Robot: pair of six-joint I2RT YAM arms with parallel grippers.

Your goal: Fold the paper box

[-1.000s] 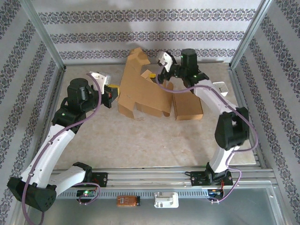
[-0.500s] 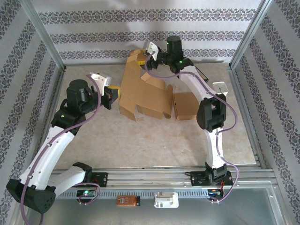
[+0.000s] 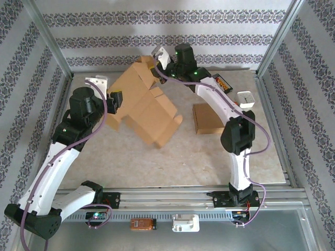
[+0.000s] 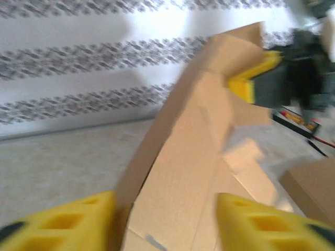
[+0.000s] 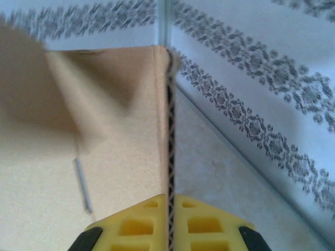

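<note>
I need to move my right gripper down and back to the tabletop (image 3: pixel 186 108) beside the second cardboard piece next and let go of the box's edge there, because the box hangs tilted.
The paper box (image 3: pixel 144 107) is a brown cardboard blank, lifted off the table and tilted, with its flaps hanging toward the middle. My right gripper (image 3: pixel 156 64) is at the back, shut on the box's upper edge. The right wrist view shows the corrugated edge (image 5: pixel 170 130) pinched between the pads of the right gripper (image 5: pixel 169 201). My left gripper (image 3: pixel 112 102) stands open at the box's left side. In the left wrist view a panel of the box (image 4: pixel 193 157) runs between the spread fingers of the left gripper (image 4: pixel 165 205) without being pinched.
A second, closed cardboard box (image 3: pixel 209 119) lies on the table right of centre. A small white box (image 3: pixel 245 98) and a dark packet (image 3: pixel 222 82) sit at the back right. Patterned walls and a metal frame (image 3: pixel 272 104) enclose the table.
My right gripper swung left to the back and shut on the top edge of the box, already raised off the table. The left gripper opened, letting go of the box's left edge.
</note>
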